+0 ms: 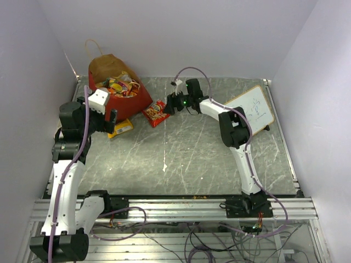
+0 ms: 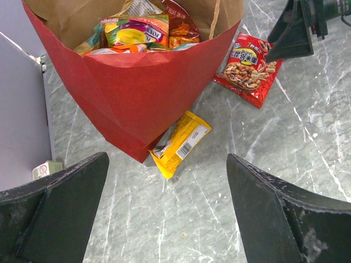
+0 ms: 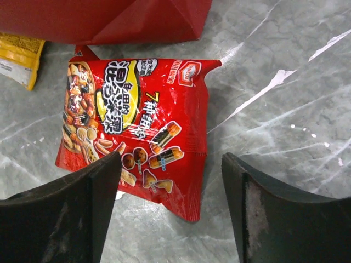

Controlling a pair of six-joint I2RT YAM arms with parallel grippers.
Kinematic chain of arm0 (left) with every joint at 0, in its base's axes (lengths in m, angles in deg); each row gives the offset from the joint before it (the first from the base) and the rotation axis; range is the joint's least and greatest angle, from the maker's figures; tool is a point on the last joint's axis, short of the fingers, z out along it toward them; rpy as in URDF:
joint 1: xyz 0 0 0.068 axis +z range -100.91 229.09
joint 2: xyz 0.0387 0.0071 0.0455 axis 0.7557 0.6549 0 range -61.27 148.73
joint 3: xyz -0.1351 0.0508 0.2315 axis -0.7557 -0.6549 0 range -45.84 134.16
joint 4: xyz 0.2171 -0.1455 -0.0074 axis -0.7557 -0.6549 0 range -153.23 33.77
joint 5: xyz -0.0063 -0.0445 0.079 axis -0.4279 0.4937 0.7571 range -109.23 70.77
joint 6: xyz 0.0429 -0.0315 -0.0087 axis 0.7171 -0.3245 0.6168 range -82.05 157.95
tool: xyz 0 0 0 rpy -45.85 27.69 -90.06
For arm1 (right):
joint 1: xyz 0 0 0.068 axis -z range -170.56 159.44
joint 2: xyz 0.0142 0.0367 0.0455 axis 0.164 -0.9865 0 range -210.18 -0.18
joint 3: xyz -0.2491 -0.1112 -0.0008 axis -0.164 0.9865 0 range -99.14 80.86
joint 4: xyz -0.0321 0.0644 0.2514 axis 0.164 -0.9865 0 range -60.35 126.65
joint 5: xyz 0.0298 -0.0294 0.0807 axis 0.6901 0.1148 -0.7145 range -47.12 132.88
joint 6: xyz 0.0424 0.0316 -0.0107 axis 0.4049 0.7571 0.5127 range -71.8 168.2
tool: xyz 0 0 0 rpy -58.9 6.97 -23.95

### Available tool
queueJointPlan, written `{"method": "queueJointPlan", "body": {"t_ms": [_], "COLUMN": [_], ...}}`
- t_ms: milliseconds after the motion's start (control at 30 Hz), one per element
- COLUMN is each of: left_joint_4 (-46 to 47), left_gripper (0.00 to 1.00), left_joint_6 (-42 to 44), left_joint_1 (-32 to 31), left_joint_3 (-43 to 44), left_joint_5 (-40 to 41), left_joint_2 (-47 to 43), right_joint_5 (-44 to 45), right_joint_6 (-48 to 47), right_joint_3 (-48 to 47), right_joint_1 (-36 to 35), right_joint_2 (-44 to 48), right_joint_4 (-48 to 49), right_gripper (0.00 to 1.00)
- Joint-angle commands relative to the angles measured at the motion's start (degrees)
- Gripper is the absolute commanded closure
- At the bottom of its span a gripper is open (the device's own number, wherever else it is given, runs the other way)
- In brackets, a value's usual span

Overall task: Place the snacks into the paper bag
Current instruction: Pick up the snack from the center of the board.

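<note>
Next, my left gripper will swing to the right in the top view, onto the red packet's edge facing the orange-yellow packet (image 1: 120,129), since my right gripper stands opposite.
The red paper bag (image 1: 127,103) stands at the back left, open, with several snack packets (image 1: 118,86) inside; it also shows in the left wrist view (image 2: 131,87). A red snack packet (image 1: 156,113) lies flat on the table right of the bag, also in the right wrist view (image 3: 134,126) and the left wrist view (image 2: 248,67). An orange-yellow packet (image 1: 120,129) lies partly under the bag's front corner (image 2: 181,141). My right gripper (image 3: 173,219) is open just above the red packet's near edge. My left gripper (image 2: 167,219) is open and empty, in front of the bag.
A white board with an orange edge (image 1: 251,109) lies at the back right beside the right arm. White walls close in the table on three sides. The metal rail (image 1: 181,208) runs along the near edge.
</note>
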Motion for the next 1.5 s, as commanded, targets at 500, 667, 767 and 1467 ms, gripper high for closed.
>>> {"method": "queueJointPlan", "body": {"t_ms": [500, 667, 767, 1467], "left_joint_4": [1.31, -0.45, -2.77, -13.46], "left_gripper": [0.0, 0.01, 0.03, 0.11], "left_joint_6": [3.16, 5.53, 7.77, 8.85], "left_joint_1": [0.98, 0.9, 0.95, -15.69], "left_joint_3": [-0.9, -0.36, 0.5, 14.35], "left_joint_5": [-8.88, -11.36, -14.13, -26.98], "left_joint_2": [2.3, 2.45, 3.5, 12.51], "right_joint_5": [-11.86, -14.34, -16.59, -19.23], "right_joint_6": [11.33, 10.2, 8.23, -23.36], "right_joint_3": [8.22, 8.78, 10.73, 41.63], "right_joint_1": [1.57, 2.27, 2.6, 2.56], "right_joint_2": [1.98, 5.2, 9.28, 58.44], "right_joint_4": [7.93, 5.42, 3.84, -6.35], "right_gripper": [0.99, 1.0, 1.0, 1.0]}}
